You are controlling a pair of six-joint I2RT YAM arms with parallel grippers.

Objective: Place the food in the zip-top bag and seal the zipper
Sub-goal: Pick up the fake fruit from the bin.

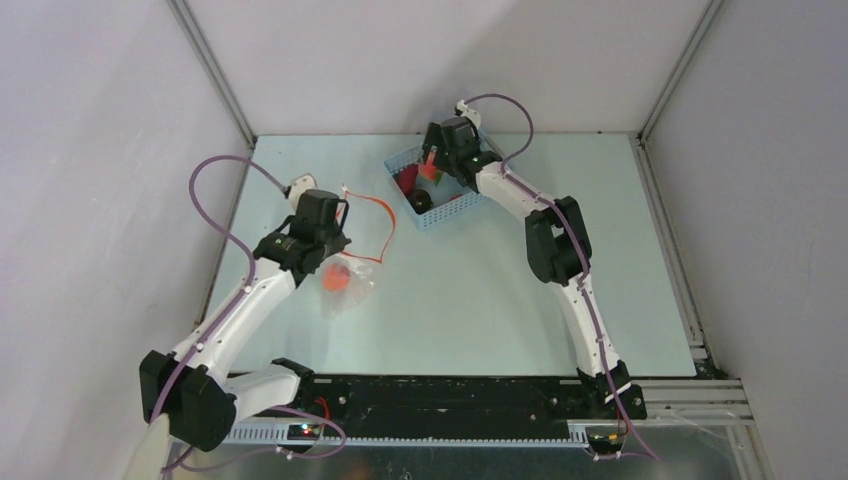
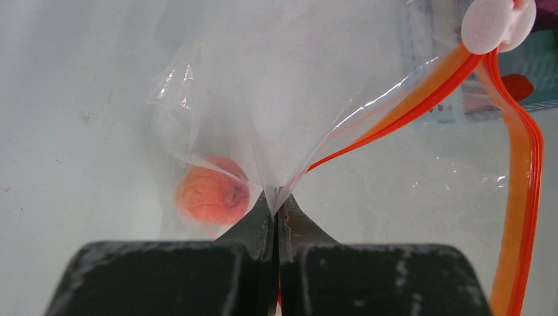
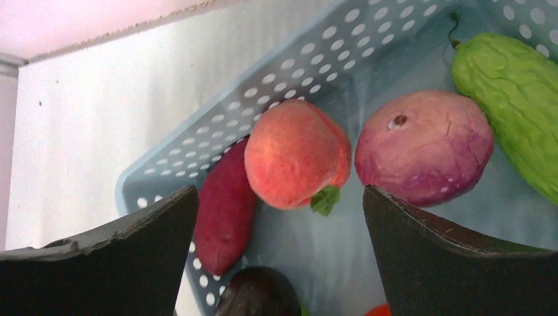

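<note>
My right gripper will next lower its open fingers to either side of the peach [image 1: 428, 170] [image 3: 296, 153] and close. The fruit is below the gripper, with a narrow gap toward the purple round one.
My left gripper [image 2: 275, 201] is shut on the rim of the clear zip-top bag [image 2: 217, 99] and holds its mouth up; it also shows in the top view [image 1: 335, 240]. The red-orange zipper [image 2: 520, 171] curves round the open mouth, with a white slider [image 2: 490, 23] at its far end. One peach-orange fruit [image 2: 212, 195] lies inside the bag. My right gripper [image 3: 279, 210] is open above the light-blue basket [image 3: 217, 125], over a peach [image 3: 296, 153], a dark red piece [image 3: 224, 210], a purple round one [image 3: 424, 145], a green elongated one [image 3: 516, 99] and a dark one [image 3: 260, 293].
The basket [image 1: 455, 210] stands at the back middle of the light table. Grey walls with metal corner posts close the back and sides. The arm bases and a black rail run along the near edge.
</note>
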